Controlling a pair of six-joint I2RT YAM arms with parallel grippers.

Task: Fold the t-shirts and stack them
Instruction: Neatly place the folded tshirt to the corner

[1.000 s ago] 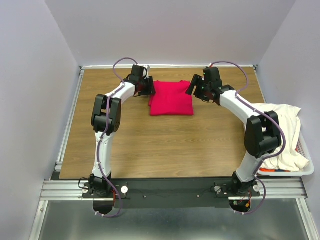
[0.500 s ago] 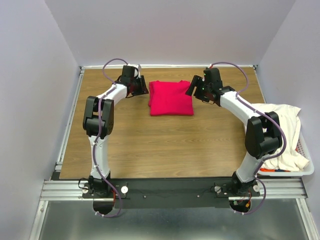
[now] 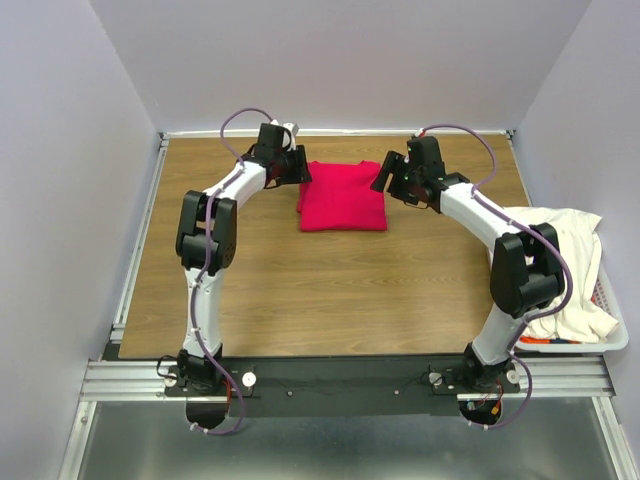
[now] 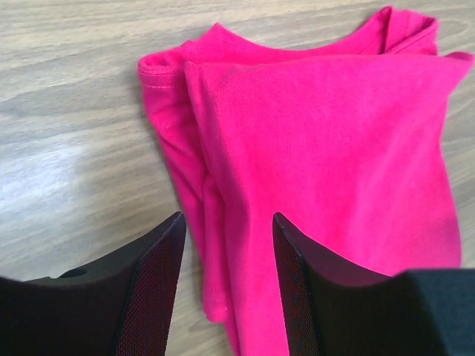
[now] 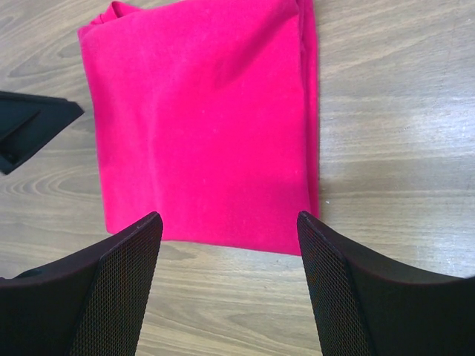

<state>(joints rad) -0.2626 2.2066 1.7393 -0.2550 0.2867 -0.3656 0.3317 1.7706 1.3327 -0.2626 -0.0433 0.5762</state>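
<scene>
My left gripper lowers onto the red t-shirt's layered side edge (image 3: 303, 191) (image 4: 225, 216) next and closes there, since the edge lies below and between its open fingers.
A crimson-red t-shirt (image 3: 342, 197) lies folded into a rectangle at the back middle of the wooden table (image 3: 300, 290). My left gripper (image 3: 300, 170) is at its left edge. In the left wrist view the red t-shirt (image 4: 326, 148) fills the right side, collar at the far end, and my left gripper (image 4: 226, 233) stands open over the shirt's layered side edge. My right gripper (image 3: 385, 178) is at the shirt's right edge. In the right wrist view it (image 5: 228, 219) is wide open over the near edge of the red t-shirt (image 5: 200, 126). A cream-white t-shirt (image 3: 560, 255) hangs over the basket.
A white slatted laundry basket (image 3: 612, 335) stands at the table's right edge beside the right arm's elbow. The left gripper's black finger (image 5: 30, 126) shows at the left of the right wrist view. Bare wood lies in front of the red shirt.
My left gripper swung away to the left, narrowed, then came back to the red shirt's left edge and widened again. The right arm and the shirt have not moved.
</scene>
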